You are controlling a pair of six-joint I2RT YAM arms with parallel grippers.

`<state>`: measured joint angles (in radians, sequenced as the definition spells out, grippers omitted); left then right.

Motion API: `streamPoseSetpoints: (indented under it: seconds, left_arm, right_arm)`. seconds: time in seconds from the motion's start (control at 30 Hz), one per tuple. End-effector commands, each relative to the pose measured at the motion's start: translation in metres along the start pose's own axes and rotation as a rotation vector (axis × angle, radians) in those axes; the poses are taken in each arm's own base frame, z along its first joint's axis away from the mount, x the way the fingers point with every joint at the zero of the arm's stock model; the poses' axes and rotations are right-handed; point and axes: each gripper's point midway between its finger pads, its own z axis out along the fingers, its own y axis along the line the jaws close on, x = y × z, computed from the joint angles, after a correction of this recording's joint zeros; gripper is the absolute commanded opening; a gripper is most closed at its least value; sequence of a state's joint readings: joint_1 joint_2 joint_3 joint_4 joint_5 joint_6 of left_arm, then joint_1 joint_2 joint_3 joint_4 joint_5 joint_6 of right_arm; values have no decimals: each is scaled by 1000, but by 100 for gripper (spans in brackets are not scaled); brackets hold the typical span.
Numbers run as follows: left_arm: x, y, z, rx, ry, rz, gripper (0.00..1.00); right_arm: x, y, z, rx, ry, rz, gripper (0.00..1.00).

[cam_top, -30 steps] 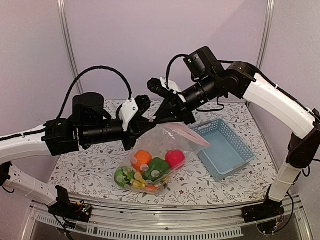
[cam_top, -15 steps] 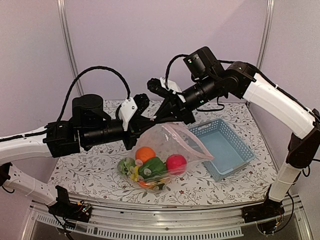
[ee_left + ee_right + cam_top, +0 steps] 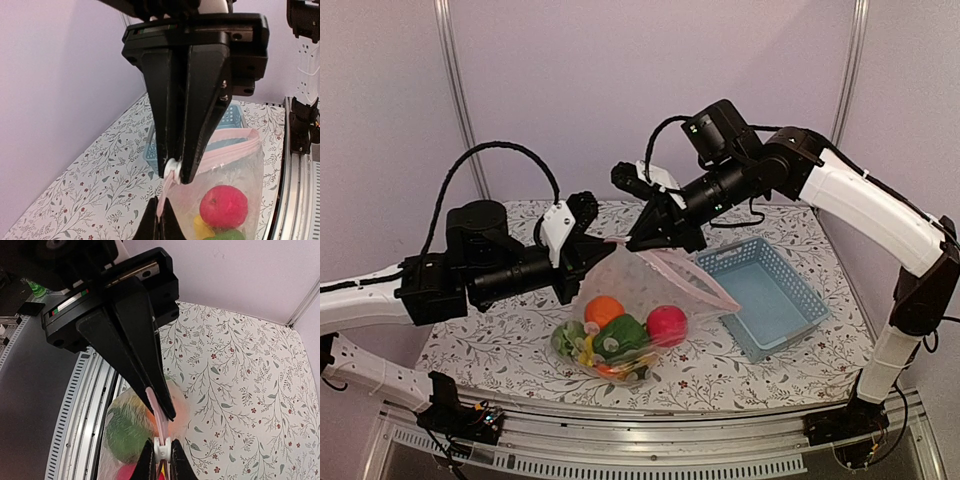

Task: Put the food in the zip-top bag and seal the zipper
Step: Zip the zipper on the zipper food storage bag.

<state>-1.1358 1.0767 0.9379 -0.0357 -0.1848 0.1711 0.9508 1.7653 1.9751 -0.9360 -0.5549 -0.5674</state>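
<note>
I will next pull the slider along the zipper with my right gripper to the zipper's loose end by the basket and let go of it, because the bag's opening is still wide open.
The clear zip-top bag [image 3: 638,290] hangs between my two grippers, its bottom on the table. Inside are the orange [image 3: 604,309], the green pepper [image 3: 622,334], the red apple [image 3: 667,324] and the watermelon [image 3: 565,341]. The pale pink zipper [image 3: 692,273] runs along the mouth. My left gripper [image 3: 598,244] is shut on the end of that strip [image 3: 169,192]; its tips [image 3: 159,210] show low in its wrist view. My right gripper [image 3: 642,240] is shut on the white zipper slider [image 3: 162,450], right beside the left one. The apple [image 3: 223,207] shows through the plastic.
The light-blue slotted basket [image 3: 767,296] stands on the floral table to the right of the bag, with nothing in it. Metal rails [image 3: 650,455] run along the near edge. Purple walls close off the back and sides.
The left arm has drawn back to the left, so the two grippers stand a little further apart. The bag has swung slightly left, with the food still inside it.
</note>
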Motion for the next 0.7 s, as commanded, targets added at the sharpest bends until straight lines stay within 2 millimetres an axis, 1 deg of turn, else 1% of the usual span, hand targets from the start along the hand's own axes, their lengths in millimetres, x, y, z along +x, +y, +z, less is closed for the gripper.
streamPoseSetpoints:
  seconds: [0.0,0.37,0.53,0.67]
  left_arm:
    - [-22,25,-17,-105,-87,-25,0]
    - [-17,43,-35,-163,-90,-20,0]
    - [-9,50,-44,-187,-88,-27,0]
    - [-8,55,-49,-204,-93,-31,0]
  right_arm:
    - [48,-6,3,-24,134,152,4]
    - [89,-7,-6,-32,203,222,3]
    - [104,-2,-10,-32,233,234,2]
    - [116,-2,-13,-30,261,256,2]
